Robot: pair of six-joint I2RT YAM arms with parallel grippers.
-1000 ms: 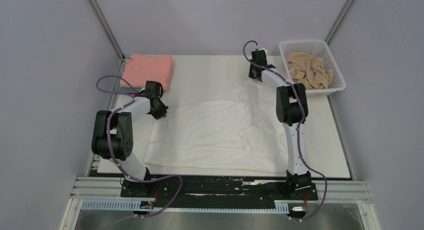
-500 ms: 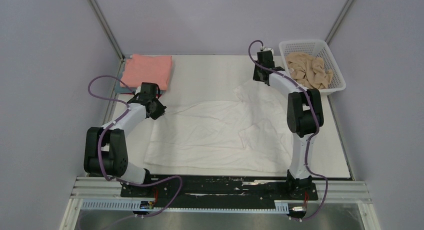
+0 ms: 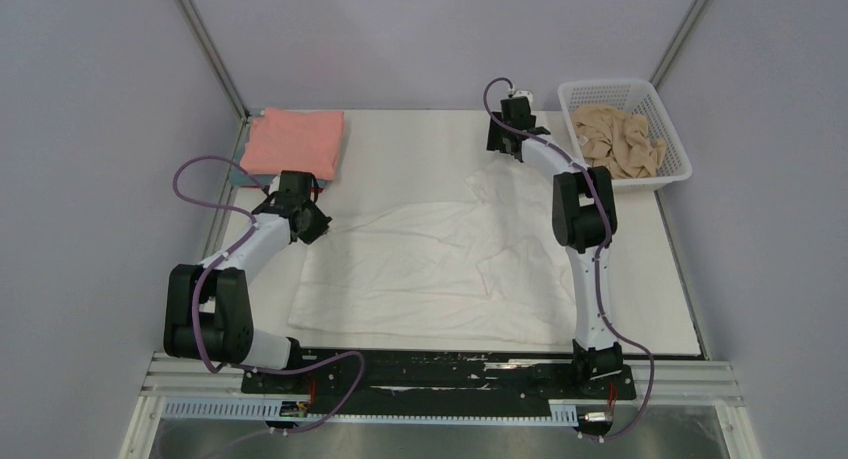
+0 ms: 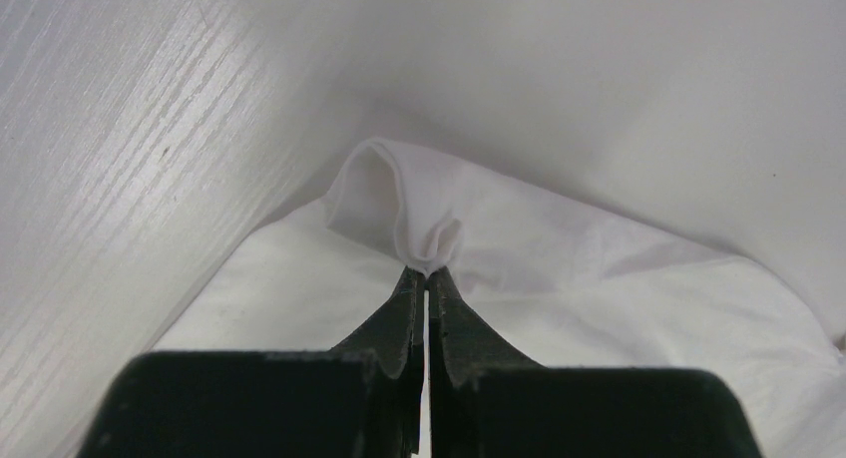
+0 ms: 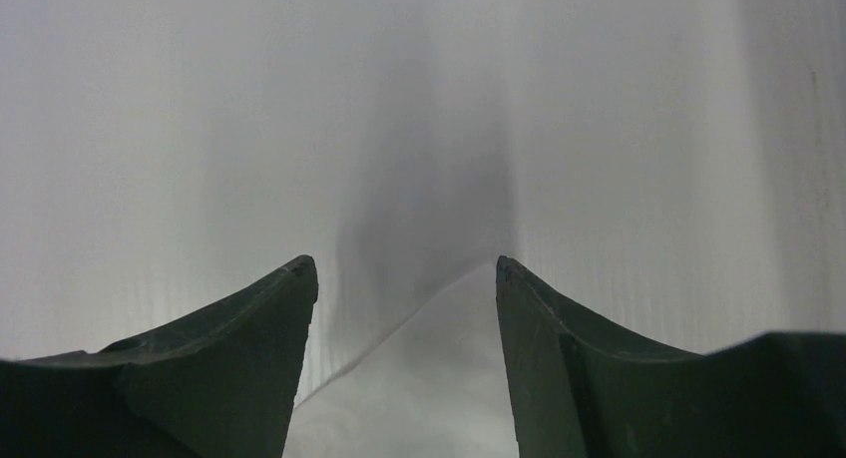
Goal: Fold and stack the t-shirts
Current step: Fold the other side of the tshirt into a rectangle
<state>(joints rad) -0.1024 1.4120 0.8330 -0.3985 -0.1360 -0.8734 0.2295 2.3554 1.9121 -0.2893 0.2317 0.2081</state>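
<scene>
My right gripper moves back a little toward my base and lowers the short way onto the shirt's pointed far edge (image 3: pixel 497 161) (image 5: pixel 467 290) next and closes, since that thin white cloth still lies a little nearer my base than the gap between its open fingertips.
A large white t-shirt (image 3: pixel 430 269) lies spread across the table. My left gripper (image 3: pixel 318 227) is at its left far corner, shut on a pinched fold of the white cloth (image 4: pixel 427 240), with the tips (image 4: pixel 427 270) pressed together. My right gripper (image 3: pixel 497 142) hovers open by the shirt's far right corner; the cloth's pointed edge (image 5: pixel 419 378) lies a little nearer my base than the gap between its fingertips (image 5: pixel 404 268), untouched. A salmon-pink folded t-shirt (image 3: pixel 295 139) sits at the back left on a teal one (image 3: pixel 238 179). A tan t-shirt (image 3: pixel 620 139) lies crumpled in the basket.
The white mesh basket (image 3: pixel 672 175) stands at the back right corner, close beside my right arm. Grey walls and frame posts surround the table. Bare tabletop (image 3: pixel 410 139) lies between the pink stack and my right gripper.
My right gripper has opened and let go of the white shirt's far corner, then shifted slightly left. My left arm has risen a little, still gripping its corner.
</scene>
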